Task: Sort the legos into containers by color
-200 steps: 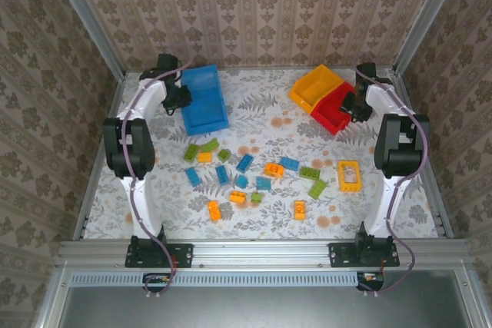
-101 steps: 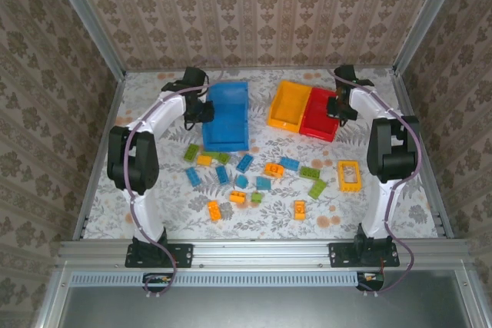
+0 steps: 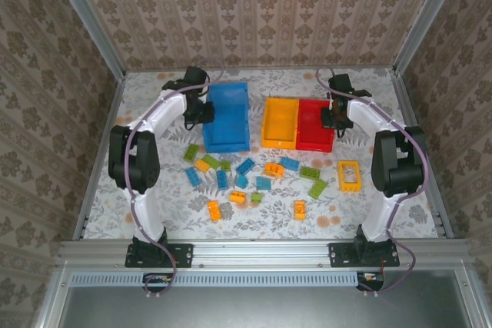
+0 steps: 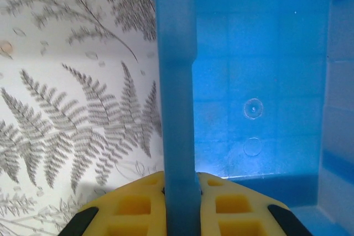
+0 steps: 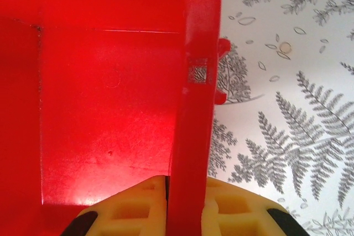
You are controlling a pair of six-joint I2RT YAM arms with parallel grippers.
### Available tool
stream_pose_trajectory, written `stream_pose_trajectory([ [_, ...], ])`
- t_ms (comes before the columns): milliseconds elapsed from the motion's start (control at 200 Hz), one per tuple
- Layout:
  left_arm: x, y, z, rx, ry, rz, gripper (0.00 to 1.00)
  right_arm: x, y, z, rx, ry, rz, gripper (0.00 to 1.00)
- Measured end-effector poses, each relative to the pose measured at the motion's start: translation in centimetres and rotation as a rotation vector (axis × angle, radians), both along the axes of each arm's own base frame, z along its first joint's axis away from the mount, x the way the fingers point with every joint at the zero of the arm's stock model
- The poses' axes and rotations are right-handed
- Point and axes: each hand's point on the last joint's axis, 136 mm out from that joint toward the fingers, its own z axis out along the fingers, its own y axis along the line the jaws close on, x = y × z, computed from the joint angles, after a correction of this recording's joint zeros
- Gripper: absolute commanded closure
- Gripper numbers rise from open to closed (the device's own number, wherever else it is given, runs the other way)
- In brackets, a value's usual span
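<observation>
My left gripper slides the blue bin (image 3: 228,113) it holds outward next, then releases it, since the bin's near edge sits close to the bricks.
The legos (image 3: 246,165), small orange, blue and green bricks, lie scattered across the middle of the table. Behind them the three containers stand in a row: the blue bin (image 3: 228,113), the yellow bin (image 3: 279,122) and the red bin (image 3: 314,124). My left gripper (image 3: 201,113) is shut on the blue bin's left wall (image 4: 176,81), one yellow finger (image 4: 133,205) on each side. My right gripper (image 3: 330,117) is shut on the red bin's right wall (image 5: 193,109), its fingers (image 5: 238,208) straddling it. Both bins look empty inside.
A hollow orange frame piece (image 3: 349,175) lies at the right of the scatter, near the right arm's elbow. Patterned walls close the table on three sides. The metal rail with both arm bases runs along the near edge (image 3: 261,251).
The blue bin has swung from tilted to square and shifted right. The red and yellow bins have slid left and straightened into a row. The right gripper has shut on the red wall.
</observation>
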Motion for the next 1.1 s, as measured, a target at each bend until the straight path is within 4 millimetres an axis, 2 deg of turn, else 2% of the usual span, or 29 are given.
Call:
stream_pose_trajectory([
  [120,2.1,-0.1,0.2,0.005,-0.015,0.013,1.0,1.4,0.9,-0.4,0.022,0.0,0.037,0.87],
  [205,2.8,-0.3,0.2,0.007,-0.016,0.014,1.0,2.3,1.6,-0.7,0.04,-0.001,0.059,0.86],
  [475,2.7,-0.6,0.1,0.021,-0.018,0.008,1.0,3.9,2.7,-1.2,0.071,0.001,0.099,0.82],
  [545,2.7,-0.7,0.1,0.023,-0.019,0.005,1.0,4.2,2.8,-1.2,0.072,0.0,0.106,0.77],
  [580,2.7,-0.8,0.1,0.024,-0.019,0.004,1.0,4.4,2.8,-1.2,0.071,-0.002,0.107,0.72],
  [650,2.6,-0.8,0.1,0.025,-0.019,0.003,0.86,4.6,2.8,-1.3,0.069,-0.004,0.112,0.6],
  [745,2.6,-0.8,0.1,0.026,-0.018,0.003,0.72,4.7,2.9,-1.2,0.064,-0.002,0.117,0.52],
  [915,2.2,-0.9,0.1,0.025,-0.002,0.015,0.53,4.4,2.6,-1.0,0.054,0.004,0.101,0.46],
  [1015,2.0,-1.0,0.6,0.017,-0.007,0.028,0.46,4.4,2.3,0.6,0.045,-0.027,0.086,0.43],
  [1100,1.8,-0.9,2.0,0.002,-0.031,0.042,0.42,4.1,2.1,2.9,0.047,-0.073,0.069,0.41],
])
